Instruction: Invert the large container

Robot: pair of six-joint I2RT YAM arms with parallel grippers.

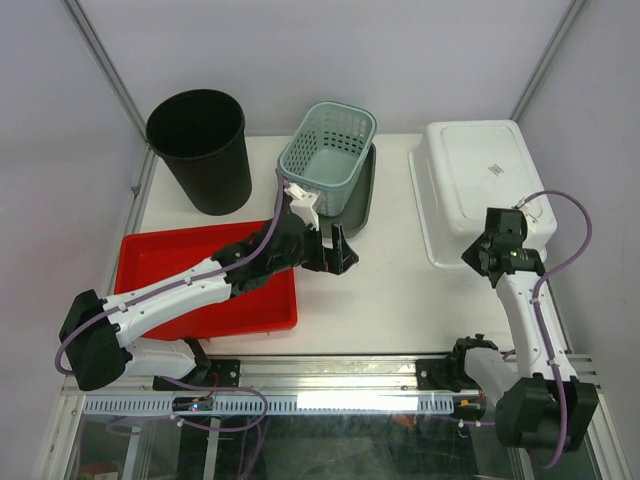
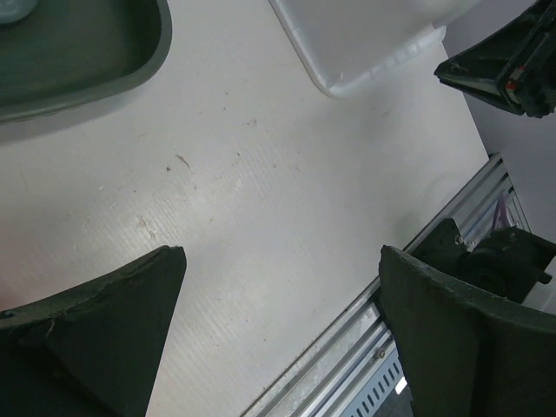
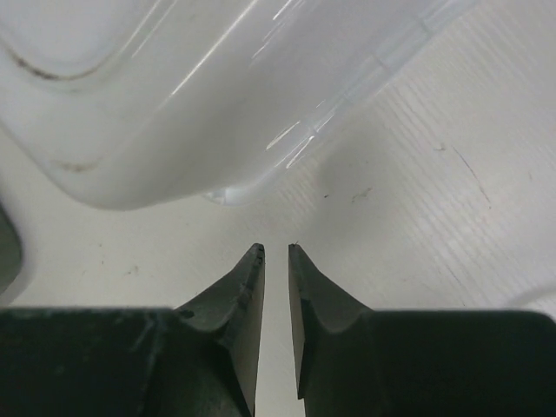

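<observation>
The thin rim of the teal basket that faces the white container fits between my left gripper's open fingers. My left gripper will move outward to the basket next and close on that rim.
The large white container [image 1: 475, 180] lies at the back right of the table with its flat labelled base facing up and its rim on the table. It also shows in the left wrist view [image 2: 365, 43] and, close up, in the right wrist view [image 3: 174, 87]. My right gripper [image 1: 480, 256] sits at the container's near edge; its jaws [image 3: 275, 248] are almost together with nothing between them, just short of the container's corner. My left gripper [image 1: 338, 250] is over the middle of the table, open wide and empty [image 2: 280, 261].
A black bin [image 1: 200, 150] stands at the back left. A teal basket [image 1: 325, 150] sits on a dark green tray [image 1: 362, 200] at the back centre. A red tray [image 1: 200, 285] lies under the left arm. A metal rail [image 1: 330, 375] runs along the near edge.
</observation>
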